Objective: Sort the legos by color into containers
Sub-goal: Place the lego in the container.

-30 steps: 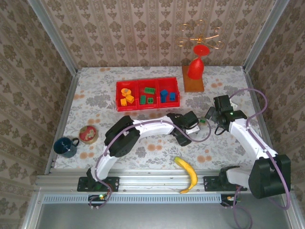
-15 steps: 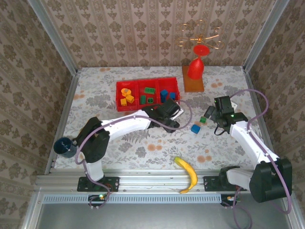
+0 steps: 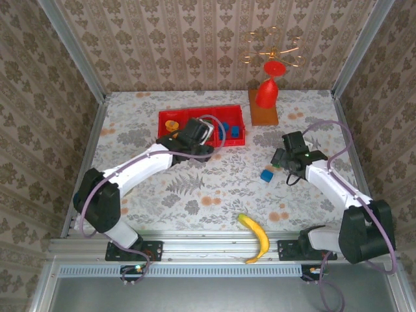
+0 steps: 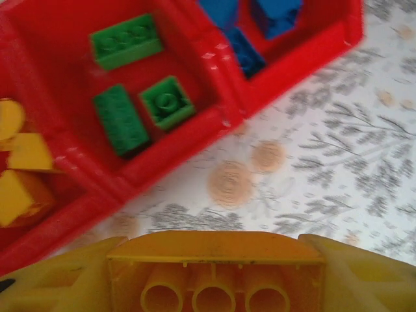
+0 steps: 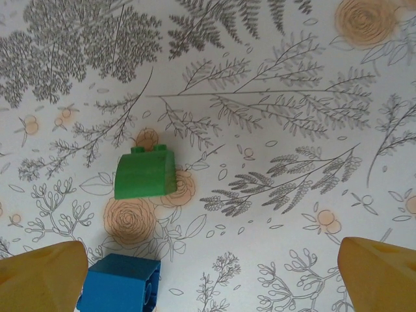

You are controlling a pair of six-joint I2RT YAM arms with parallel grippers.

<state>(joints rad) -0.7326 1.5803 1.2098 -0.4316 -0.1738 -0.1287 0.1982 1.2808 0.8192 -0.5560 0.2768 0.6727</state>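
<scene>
The yellow legos' compartment (image 3: pixel 171 129) (image 4: pixel 27 155) matches and lies below and outward, so next my left gripper needs to move outward past the green legos and down over it.
My left gripper (image 3: pixel 197 134) hangs over the front of the red tray (image 3: pixel 229 144), shut on a yellow lego (image 4: pixel 214 250) whose hollow underside faces the wrist camera. Below it, the middle compartment holds three green legos (image 4: pixel 120 120), the right one holds blue legos (image 4: pixel 273 13), and the left one holds yellow legos (image 4: pixel 23 188). The tray's front wall (image 4: pixel 169 153) lies just ahead of the held lego. My right gripper (image 5: pixel 211 279) stands open above the table at the right. A green lego (image 5: pixel 144 173) and a blue lego (image 5: pixel 120 284) lie near its left fingertip (image 5: pixel 42 276).
A banana (image 3: pixel 257 237) lies near the front edge. A red goblet on a wooden base (image 3: pixel 266 94) stands at the back right. The blue lego (image 3: pixel 266 175) on the table sits just in front of the right gripper (image 3: pixel 281 158). Walls close in the table on three sides.
My left arm has swung left and away from the table's middle to the red tray, carrying the yellow lego. The right gripper has edged slightly left and stays open.
</scene>
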